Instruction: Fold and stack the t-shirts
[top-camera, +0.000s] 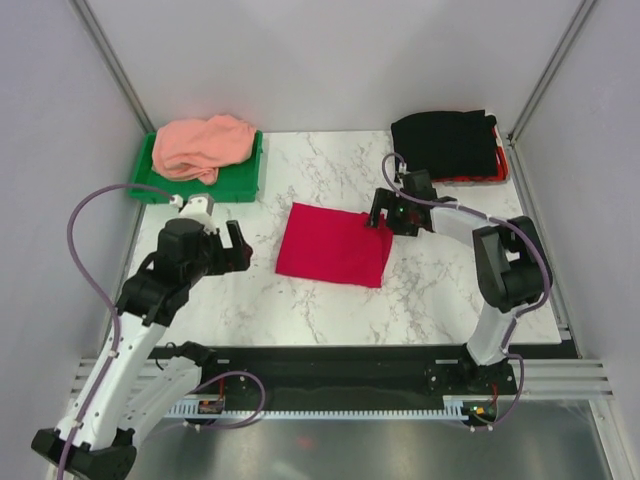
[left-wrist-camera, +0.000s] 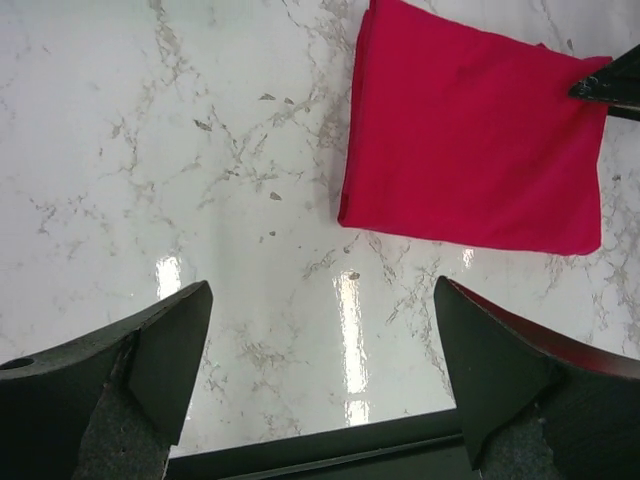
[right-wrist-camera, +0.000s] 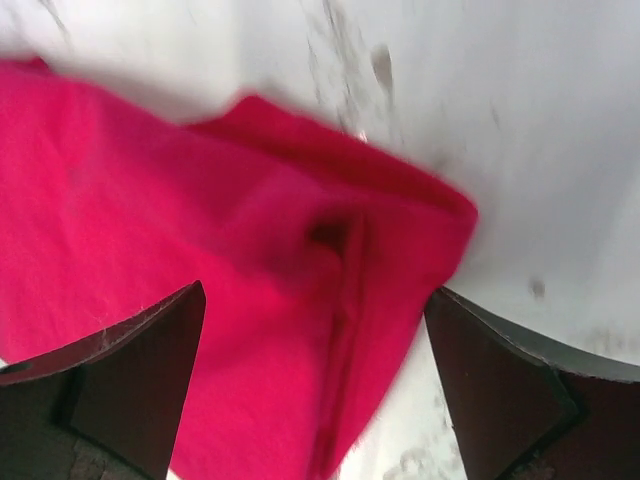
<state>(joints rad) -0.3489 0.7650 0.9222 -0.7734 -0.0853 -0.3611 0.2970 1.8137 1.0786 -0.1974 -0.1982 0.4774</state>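
Observation:
The robot's right gripper needs to move slightly to the left in the top view, then close on the t-shirt's far corner's bunched fold (top-camera: 376, 222) (right-wrist-camera: 335, 243), which is already between its fingers.
A crimson-red t-shirt (top-camera: 333, 245) lies folded into a flat square in the middle of the table. My right gripper (top-camera: 381, 220) hovers open over its far right corner; in the right wrist view the fingers (right-wrist-camera: 120, 380) straddle that corner of the red cloth (right-wrist-camera: 200, 230), not closed on it. My left gripper (top-camera: 240, 248) stands open to the left of the shirt, with only bare marble between its jaws (left-wrist-camera: 322, 283); the red shirt (left-wrist-camera: 470, 140) is ahead to its right. A salmon-pink t-shirt (top-camera: 203, 147) lies crumpled at back left. A black t-shirt (top-camera: 445, 143) lies folded at back right.
The pink shirt rests in a green plastic tray (top-camera: 250, 178) at the back left corner. A red and white edge (top-camera: 500, 165) shows under the black shirt. Grey walls close in the table on three sides. A black rail (top-camera: 350, 358) runs along the near edge.

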